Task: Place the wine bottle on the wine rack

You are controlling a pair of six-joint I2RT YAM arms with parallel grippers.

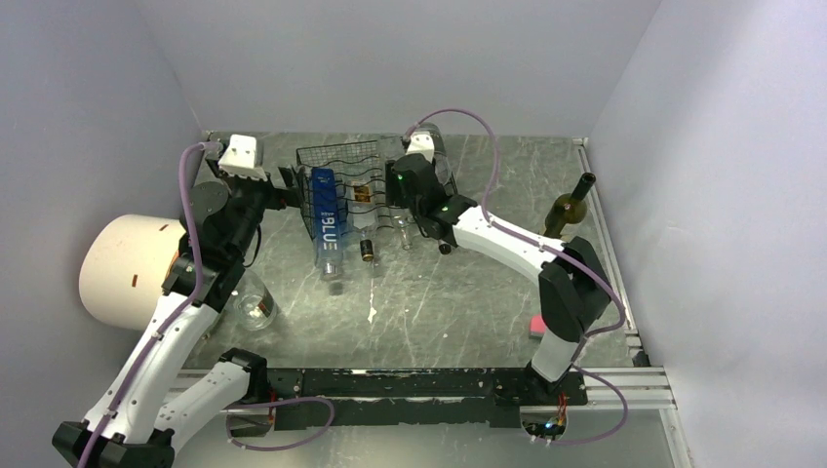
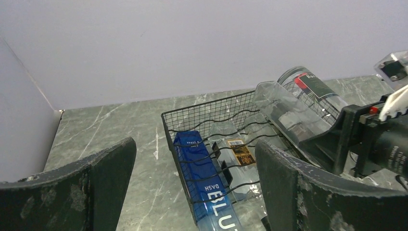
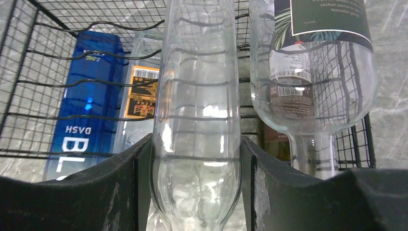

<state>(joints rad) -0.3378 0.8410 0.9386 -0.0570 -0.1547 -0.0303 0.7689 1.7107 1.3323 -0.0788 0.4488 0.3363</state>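
Observation:
My right gripper lowers the clear glass wine bottle onto the wavy rods (image 1: pixel 392 193) (image 3: pixel 199 96) beside the orange-labelled one next, since it still hangs above the rack.
The black wire wine rack (image 1: pixel 336 175) stands at the back middle of the table. My right gripper (image 3: pixel 196 183) is shut on a clear glass wine bottle (image 3: pixel 197 110), lying lengthwise over the rack's (image 3: pixel 43 86) wavy rods. In the top view the right gripper (image 1: pixel 398 195) is at the rack's right side. A blue bottle (image 3: pixel 89 130) and an orange-labelled clear one (image 3: pixel 139 96) lie in the rack. A dark-labelled clear bottle (image 3: pixel 317 72) lies at its right. My left gripper (image 1: pixel 293 188) stands open by the rack's left side, holding nothing.
A green bottle (image 1: pixel 569 207) stands upright at the right. A white cylinder (image 1: pixel 122 268) sits at the left, with a labelled clear glass (image 1: pixel 255 307) bottle to the right of it. A small pink object (image 1: pixel 536 325) lies by the right arm's base. Walls close in the back and sides.

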